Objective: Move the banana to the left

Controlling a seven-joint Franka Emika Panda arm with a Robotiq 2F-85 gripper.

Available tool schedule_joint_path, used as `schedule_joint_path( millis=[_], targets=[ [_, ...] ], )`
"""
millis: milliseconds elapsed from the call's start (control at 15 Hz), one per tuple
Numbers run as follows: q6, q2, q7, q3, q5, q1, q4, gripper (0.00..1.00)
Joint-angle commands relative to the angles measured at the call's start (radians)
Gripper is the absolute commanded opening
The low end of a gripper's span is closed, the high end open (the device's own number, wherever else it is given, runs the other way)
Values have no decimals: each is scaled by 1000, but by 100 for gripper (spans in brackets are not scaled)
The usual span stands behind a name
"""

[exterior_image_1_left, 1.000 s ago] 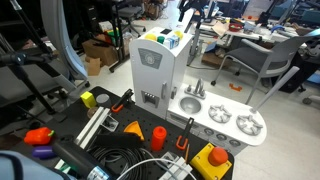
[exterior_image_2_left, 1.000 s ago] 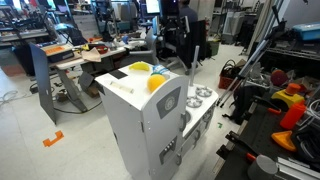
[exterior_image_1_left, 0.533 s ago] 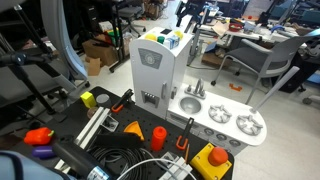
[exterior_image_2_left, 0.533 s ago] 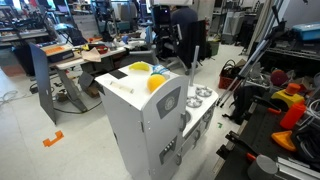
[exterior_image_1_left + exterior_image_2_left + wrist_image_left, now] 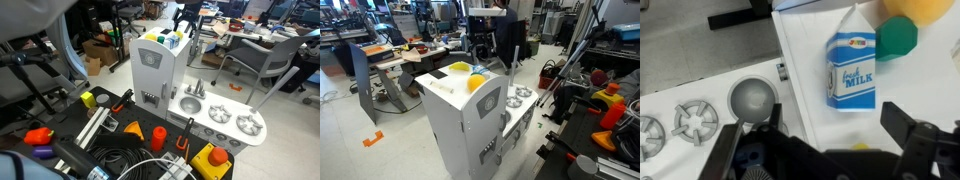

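I need to move my gripper away from the milk carton next and down over the banana, which lies below it, since my fingers are still above the white top.
The banana (image 5: 455, 69) is a small yellow curved toy that lies on the flat top of the white toy kitchen (image 5: 460, 120), beside an orange ball (image 5: 476, 83). My gripper (image 5: 484, 60) hangs above the back of that top, open and empty. In the wrist view the gripper (image 5: 838, 125) has its two dark fingers (image 5: 902, 124) spread wide over the white top. A yellow sliver (image 5: 862, 146) shows between them at the lower edge, probably the banana, mostly hidden by the gripper body. In an exterior view the gripper (image 5: 184, 22) is above the kitchen top (image 5: 158, 45).
A blue and white milk carton (image 5: 852, 70), a green object (image 5: 897, 37) and the orange ball (image 5: 922, 7) lie on the same top. The toy sink (image 5: 752, 97) and stove burners (image 5: 695, 120) sit lower beside it. Tools, toys and cables cover the black table (image 5: 120, 140).
The arm has shifted sideways over the toy kitchen top, toward the banana side in one exterior view. The objects on the top have not moved.
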Motion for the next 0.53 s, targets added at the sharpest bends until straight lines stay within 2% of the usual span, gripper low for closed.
schedule_joint_path(
  millis=[0, 467],
  targets=[
    [20, 51, -6, 3, -4, 13, 70, 100],
    [252, 103, -52, -13, -34, 39, 87, 100]
  ],
)
